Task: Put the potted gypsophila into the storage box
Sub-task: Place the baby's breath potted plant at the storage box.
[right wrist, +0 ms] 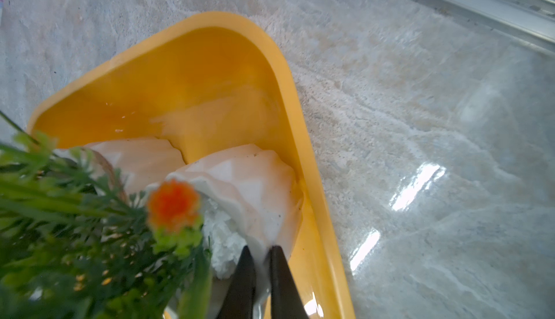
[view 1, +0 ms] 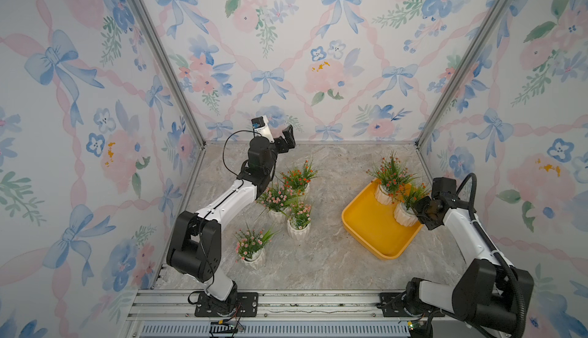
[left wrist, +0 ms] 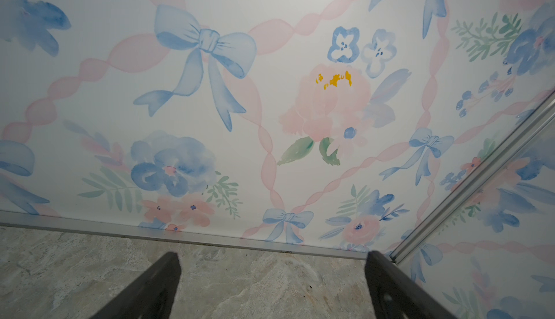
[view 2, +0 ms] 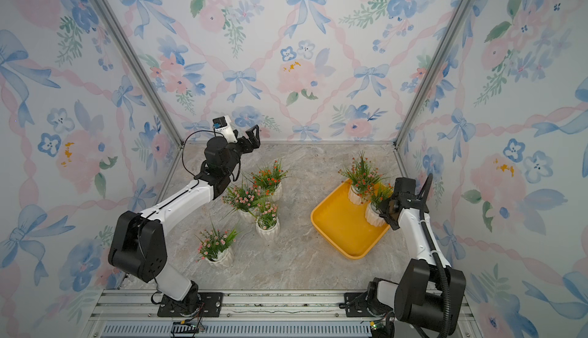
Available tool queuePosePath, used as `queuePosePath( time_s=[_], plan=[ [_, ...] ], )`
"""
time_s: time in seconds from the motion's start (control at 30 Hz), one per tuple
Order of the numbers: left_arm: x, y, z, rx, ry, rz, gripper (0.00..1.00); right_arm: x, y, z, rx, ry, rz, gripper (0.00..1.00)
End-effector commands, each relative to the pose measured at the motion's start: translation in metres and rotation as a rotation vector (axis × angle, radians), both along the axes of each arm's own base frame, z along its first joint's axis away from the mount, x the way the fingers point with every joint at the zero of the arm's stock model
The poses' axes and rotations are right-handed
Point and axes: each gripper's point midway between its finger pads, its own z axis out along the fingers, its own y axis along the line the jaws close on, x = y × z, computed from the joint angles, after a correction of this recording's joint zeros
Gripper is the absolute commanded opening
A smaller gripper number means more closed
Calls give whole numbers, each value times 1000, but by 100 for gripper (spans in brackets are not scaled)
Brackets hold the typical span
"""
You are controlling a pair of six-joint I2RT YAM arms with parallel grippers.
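Observation:
The robot will move its right gripper with the nearer white pot [right wrist: 258,188] outward into the box's far corner [right wrist: 234,108] and release the pot's rim, since the box's bare bottom shows there.
The yellow storage box [view 1: 366,225] lies on the right of the table. Two orange-red potted gypsophila stand in its far end. My right gripper [right wrist: 260,247] is shut on the rim of the nearer white pot [right wrist: 258,188], which sits in the box against the side wall. The other pot [view 1: 383,195] stands just behind it. Several more potted gypsophila stand on the table left of centre: one orange-red [view 1: 299,177] and three pink [view 1: 276,199], [view 1: 299,218], [view 1: 251,244]. My left gripper [view 1: 288,136] hangs open and empty near the back wall, above and behind these.
Patterned walls close in the back and both sides, with metal posts at the corners. A metal rail [view 1: 286,303] runs along the front, carrying both arm bases. The near half of the box floor [right wrist: 210,71] is bare.

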Motion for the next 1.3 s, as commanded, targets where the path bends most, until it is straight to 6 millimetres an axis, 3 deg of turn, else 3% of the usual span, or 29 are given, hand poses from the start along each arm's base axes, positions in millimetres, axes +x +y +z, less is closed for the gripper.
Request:
queuePosePath(
  time_s=[0.0,0.43,0.53,0.6,0.67,0.7,0.9,1.03,1.17,1.27],
  plan=[
    [-10,6,14,-16,-30,21,98,25,-14,9,-46,-66,1,0],
    [-23,15,20,0,-44,46,98,48,-33,-1,-27,-87,-31,0],
    [-25,17,23,5,-52,54,98,50,-33,0,-31,-82,-16,6],
    [-25,16,25,13,-57,48,98,48,-34,2,-36,-56,-5,19],
    [-26,15,25,21,-58,40,98,46,-33,7,-41,-50,1,36],
    [-26,15,25,21,-57,38,98,46,-32,12,-45,-59,3,39],
    [-25,8,21,27,-50,1,98,35,-31,51,-82,-142,-13,47],
    [-24,5,21,45,-51,-19,98,14,-27,76,-133,-125,-25,50],
    [-24,5,20,52,-46,-40,98,-5,-7,91,-166,-104,5,53],
    [-25,6,20,54,-43,-54,98,-18,23,93,-169,-71,60,53]
  ],
)
